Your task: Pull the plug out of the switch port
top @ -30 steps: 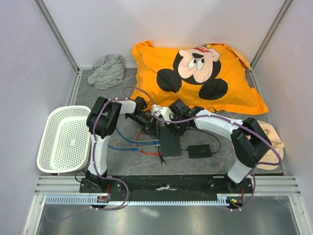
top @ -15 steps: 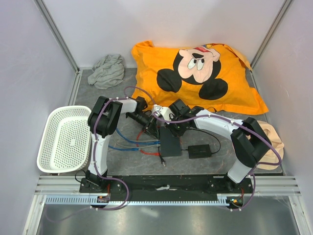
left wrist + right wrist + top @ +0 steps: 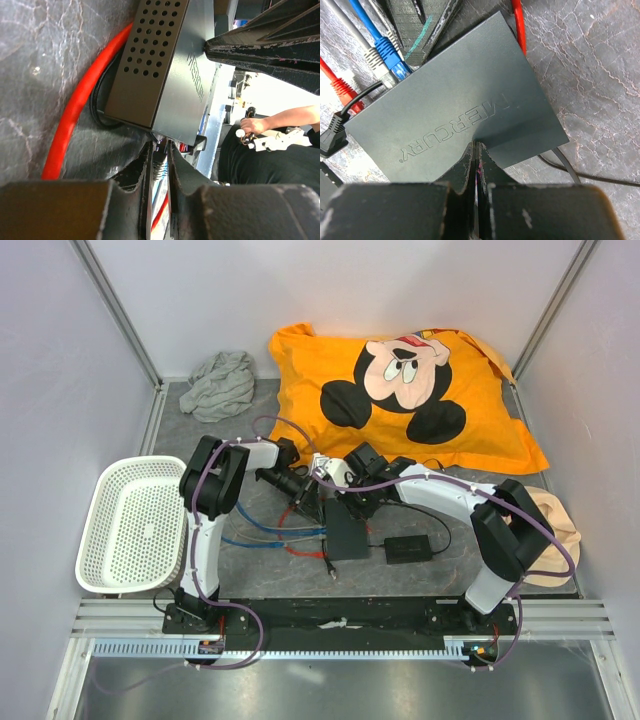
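Next, the left gripper pulls to the left in the top view and outward, since the plug still sits against the switch (image 3: 348,532), and lets go beside the orange pillow.
The switch (image 3: 348,532), a flat black box marked MERCURY (image 3: 455,105), lies between my two arms with cables running into its left edge. My left gripper (image 3: 310,502) sits low at that edge. In the left wrist view its jaws (image 3: 160,147) are shut on a plug (image 3: 159,167) with a ribbed boot, right against the switch (image 3: 180,75). My right gripper (image 3: 343,502) is shut with nothing in it, and its joined fingertips (image 3: 477,145) press down on the switch's top. A blue plug (image 3: 387,52) and a grey plug (image 3: 372,60) sit in neighbouring sockets.
A red cable (image 3: 75,110) curves along the switch's side. A black power brick (image 3: 408,548) lies just right of the switch. A white basket (image 3: 140,525) stands at the left, an orange pillow (image 3: 400,390) and a grey cloth (image 3: 220,383) at the back.
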Controlling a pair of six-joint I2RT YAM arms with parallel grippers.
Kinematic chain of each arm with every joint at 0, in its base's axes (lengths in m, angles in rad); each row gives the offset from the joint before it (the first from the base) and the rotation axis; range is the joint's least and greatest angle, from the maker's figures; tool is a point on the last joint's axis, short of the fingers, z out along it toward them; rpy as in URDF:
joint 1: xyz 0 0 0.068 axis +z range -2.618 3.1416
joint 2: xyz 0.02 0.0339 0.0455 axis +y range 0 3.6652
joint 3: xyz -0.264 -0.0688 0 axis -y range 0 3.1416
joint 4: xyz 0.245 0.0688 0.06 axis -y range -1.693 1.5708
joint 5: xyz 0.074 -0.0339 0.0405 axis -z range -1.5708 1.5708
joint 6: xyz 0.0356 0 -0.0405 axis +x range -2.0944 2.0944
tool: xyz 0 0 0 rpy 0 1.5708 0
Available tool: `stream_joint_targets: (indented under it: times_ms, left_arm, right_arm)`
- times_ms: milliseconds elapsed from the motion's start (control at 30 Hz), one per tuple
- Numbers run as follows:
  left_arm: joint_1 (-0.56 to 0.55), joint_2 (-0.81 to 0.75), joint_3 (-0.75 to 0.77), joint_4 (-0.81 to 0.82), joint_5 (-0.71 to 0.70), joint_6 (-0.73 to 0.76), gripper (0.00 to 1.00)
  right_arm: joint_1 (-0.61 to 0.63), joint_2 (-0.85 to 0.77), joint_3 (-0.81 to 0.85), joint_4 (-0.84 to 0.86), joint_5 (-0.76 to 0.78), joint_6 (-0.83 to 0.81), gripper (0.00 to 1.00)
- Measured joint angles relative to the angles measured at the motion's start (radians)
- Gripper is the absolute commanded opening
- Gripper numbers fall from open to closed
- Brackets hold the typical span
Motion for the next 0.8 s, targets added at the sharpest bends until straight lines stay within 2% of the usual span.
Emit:
stream_joint_targets:
  times_ms: [800]
  left_arm:
    - [0.02,0.0,0.017,-0.064,-0.038,0.051,0.02]
  right_arm:
    - [0.005,0.015,0.007,0.023,-0.016,0.003,0.0]
